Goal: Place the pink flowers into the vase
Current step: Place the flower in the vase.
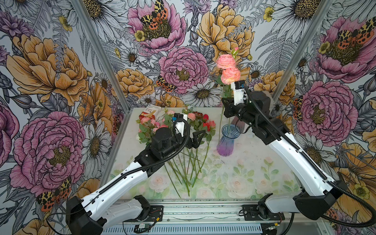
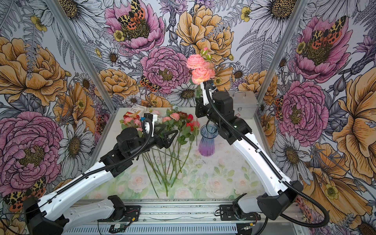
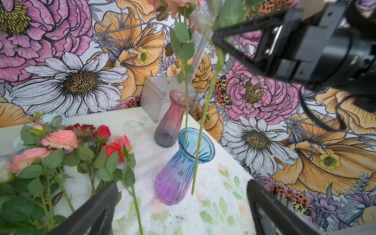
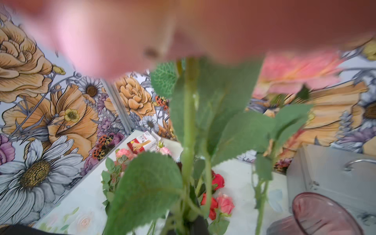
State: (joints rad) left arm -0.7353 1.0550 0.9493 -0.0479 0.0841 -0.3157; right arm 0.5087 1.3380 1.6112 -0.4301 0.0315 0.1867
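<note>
The robot's right gripper needs to rise, bring the green stem over the blue-and-purple vase's opening, then lower it inside and release it, since that opening is below the gripper.
My right gripper is shut on the green stem of a pink flower, held upright high over the table. That stem hangs down beside the blue-and-purple vase, with its lower end outside the rim. Another pink flower with a bud stands with its stem in the vase. More pink flowers lie in a pile on the table. My left gripper is open and empty, well above the pile's stems and left of the vase. Leaves hide the right fingers in the right wrist view.
Red and dark maroon blooms lie mixed into the pile. A pink-and-grey vase stands behind the blue one, under my right arm. A silver case sits in the back right corner. A printed card box lies at the back left.
</note>
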